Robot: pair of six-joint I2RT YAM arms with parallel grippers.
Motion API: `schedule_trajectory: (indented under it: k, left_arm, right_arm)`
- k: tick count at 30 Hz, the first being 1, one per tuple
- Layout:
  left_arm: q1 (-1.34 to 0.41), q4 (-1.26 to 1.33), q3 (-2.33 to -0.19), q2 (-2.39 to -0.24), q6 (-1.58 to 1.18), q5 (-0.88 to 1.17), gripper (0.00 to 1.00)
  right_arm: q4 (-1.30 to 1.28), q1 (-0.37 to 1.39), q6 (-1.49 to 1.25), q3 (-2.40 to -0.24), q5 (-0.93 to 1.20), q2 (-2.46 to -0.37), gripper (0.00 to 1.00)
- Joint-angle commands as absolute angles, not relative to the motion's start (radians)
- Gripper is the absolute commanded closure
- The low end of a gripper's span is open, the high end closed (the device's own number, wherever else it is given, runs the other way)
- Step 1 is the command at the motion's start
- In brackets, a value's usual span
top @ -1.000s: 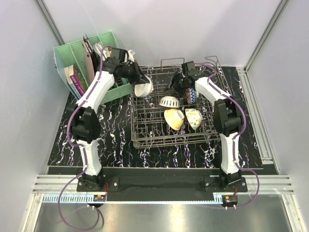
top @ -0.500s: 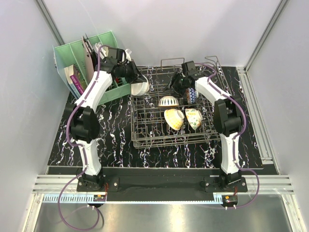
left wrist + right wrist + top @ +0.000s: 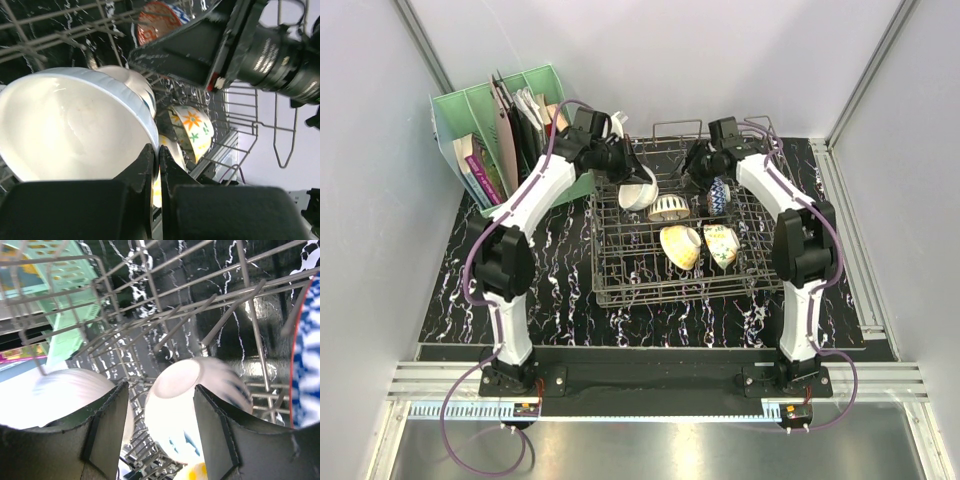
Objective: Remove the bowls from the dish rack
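The bowl in my left gripper needs to go back and to its left in the top view next, to the clear mat beside the rack. I should lower it there and let it go.
The grey wire dish rack (image 3: 620, 285) holds a dark-striped bowl (image 3: 670, 208), a blue-and-white bowl (image 3: 719, 196), a tan-yellow bowl (image 3: 680, 246) and a floral bowl (image 3: 721, 243). My left gripper (image 3: 626, 176) hangs over the rack's back left part, shut on the rim of a cream-white bowl (image 3: 638, 192). The left wrist view shows its jaws (image 3: 159, 150) pinching that bowl's rim (image 3: 70, 125), with the floral bowl (image 3: 192, 127) beyond. My right gripper (image 3: 704, 170) is open at the rack's back. Its fingers (image 3: 160, 425) stand either side of the striped bowl's base (image 3: 192, 395), not touching it.
A green file holder (image 3: 470, 120) with books and papers stands at the back left, just beside the rack. The rack's upright tines (image 3: 165, 335) and handle loops (image 3: 675, 128) surround both grippers. Black marbled mat (image 3: 540, 290) lies under everything.
My left arm has swung right with the cream-white bowl, from beside the file holder to over the rack's back left. The right gripper has shifted slightly toward the rack's back edge.
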State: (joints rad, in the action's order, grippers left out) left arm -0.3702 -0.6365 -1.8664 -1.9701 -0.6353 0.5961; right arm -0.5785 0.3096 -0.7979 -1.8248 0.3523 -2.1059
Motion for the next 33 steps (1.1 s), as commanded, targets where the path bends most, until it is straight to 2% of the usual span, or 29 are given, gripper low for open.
schedule_trajectory:
  k: [1,19,33]
  left_arm:
    - [-0.364,-0.63,-1.865,-1.858,-0.615,0.624,1.0]
    - [-0.387,-0.732,-1.856,-1.763,-0.491,0.531,1.0]
    - [-0.41,-0.91,-1.861,-1.58,-0.388,0.218,1.0]
  right_arm:
    - [-0.601,0.301,-0.801,-1.858,0.356,-1.985,0.37]
    - [-0.643,0.301,-0.788,-1.838,0.345,-1.867,0.36]
    - [-0.768,0.299,-0.698,-1.864,0.313,-1.802,0.36]
